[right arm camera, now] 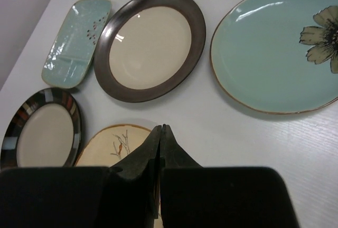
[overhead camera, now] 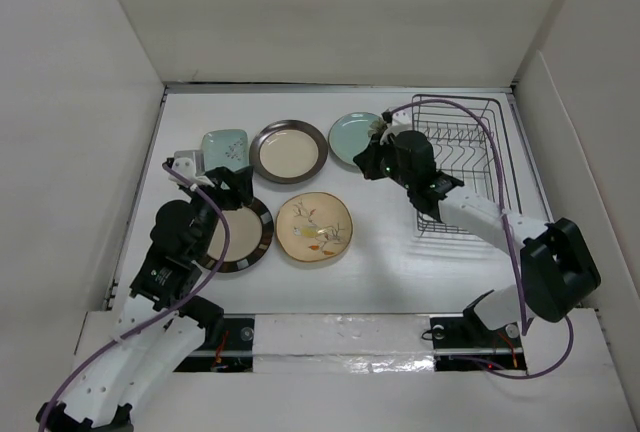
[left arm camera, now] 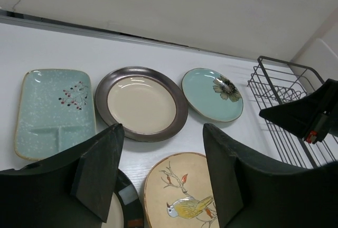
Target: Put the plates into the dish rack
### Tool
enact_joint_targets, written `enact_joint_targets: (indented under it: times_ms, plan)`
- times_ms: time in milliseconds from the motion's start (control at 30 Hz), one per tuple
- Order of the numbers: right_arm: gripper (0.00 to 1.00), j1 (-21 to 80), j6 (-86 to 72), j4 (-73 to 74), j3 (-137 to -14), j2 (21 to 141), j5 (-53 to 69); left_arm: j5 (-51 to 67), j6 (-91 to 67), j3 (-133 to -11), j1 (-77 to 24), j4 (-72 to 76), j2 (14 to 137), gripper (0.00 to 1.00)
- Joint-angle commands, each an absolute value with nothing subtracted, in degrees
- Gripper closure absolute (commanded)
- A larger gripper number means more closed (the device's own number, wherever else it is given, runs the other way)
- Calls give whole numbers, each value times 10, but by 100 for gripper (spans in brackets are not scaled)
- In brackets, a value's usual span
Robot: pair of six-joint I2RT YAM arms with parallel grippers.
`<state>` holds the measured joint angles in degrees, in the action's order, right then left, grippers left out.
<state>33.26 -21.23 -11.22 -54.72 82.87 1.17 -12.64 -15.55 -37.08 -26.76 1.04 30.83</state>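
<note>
My right gripper should lower, opening, to the left in the top view onto the cream plate's brown rim (overhead camera: 321, 161) (right arm camera: 186, 73) beside the teal plate, where bare table leaves finger room.
Five plates lie flat on the white table: pale-green squarish (overhead camera: 223, 145), cream with brown rim (overhead camera: 288, 149), teal with a dark flower (overhead camera: 352, 137), cream with striped rim (overhead camera: 238, 235), and yellowish floral (overhead camera: 313, 227). The black wire dish rack (overhead camera: 460, 162) stands at the right with no plate in it. My left gripper (left arm camera: 161, 130) is open and empty, above the gap between the striped plate (left arm camera: 124, 207) and the pale-green plate (left arm camera: 179, 196). My right gripper (right arm camera: 161, 127) is shut and empty, hovering just near of the teal plate (right arm camera: 274, 48).
White walls (overhead camera: 80, 102) enclose the table on the left, back and right. The right arm (overhead camera: 470, 212) reaches across the rack's near left corner. The table's front edge (overhead camera: 330, 317) runs just ahead of the arm bases.
</note>
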Motion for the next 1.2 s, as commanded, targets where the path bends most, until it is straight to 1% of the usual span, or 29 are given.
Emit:
enact_joint_targets:
  times_ms: [0, 33, 100, 133, 167, 200, 233, 267, 333, 367, 433, 533, 567, 667, 833, 967, 1100, 1167]
  plan:
    - [100, 334, -223, -156, -530, 818, 57, -117, -142, -368, -265, 40, 287, 43]
    - [100, 334, -223, -156, -527, 817, 55, -113, -140, -367, -265, 43, 285, 45]
    - [100, 334, -229, -161, -526, 824, 51, -112, -136, -364, -265, 47, 281, 61]
    - [98, 334, -242, -165, -525, 830, 42, -109, -135, -364, -265, 46, 281, 70]
    - [81, 334, -248, -165, -530, 846, 34, -102, -135, -366, -265, 43, 282, 96]
    - [74, 334, -252, -158, -549, 857, 25, -98, -134, -368, -265, 40, 286, 100]
    - [65, 334, -264, -158, -557, 867, -23, -95, -134, -372, -265, 39, 287, 100]
    - [48, 340, -273, -153, -567, 878, -50, -95, -134, -372, -265, 40, 287, 100]
    - [34, 340, -299, -131, -604, 919, -97, -98, -134, -372, -265, 33, 289, 100]
    - [25, 340, -307, -126, -616, 935, -105, -97, -135, -372, -265, 28, 289, 100]
    - [24, 335, -335, -125, -642, 977, -95, -91, -136, -372, -265, 28, 287, 100]
    - [25, 330, -375, -158, -655, 1017, -73, -92, -135, -371, -265, 28, 285, 80]
    - [27, 330, -384, -161, -663, 1029, -67, -90, -134, -371, -265, 26, 286, 72]
    - [30, 336, -427, -164, -677, 1075, -47, -77, -134, -374, -265, 25, 285, 65]
    - [36, 352, -489, -221, -680, 1131, -26, -75, -134, -374, -265, 27, 283, 65]
    - [37, 358, -541, -278, -682, 1177, -17, -73, -133, -371, -265, 29, 284, 65]
    - [38, 363, -573, -311, -704, 1222, -33, -62, -132, -373, -265, 32, 284, 65]
    - [42, 363, -596, -316, -714, 1232, -46, -71, -132, -372, -265, 30, 283, 65]
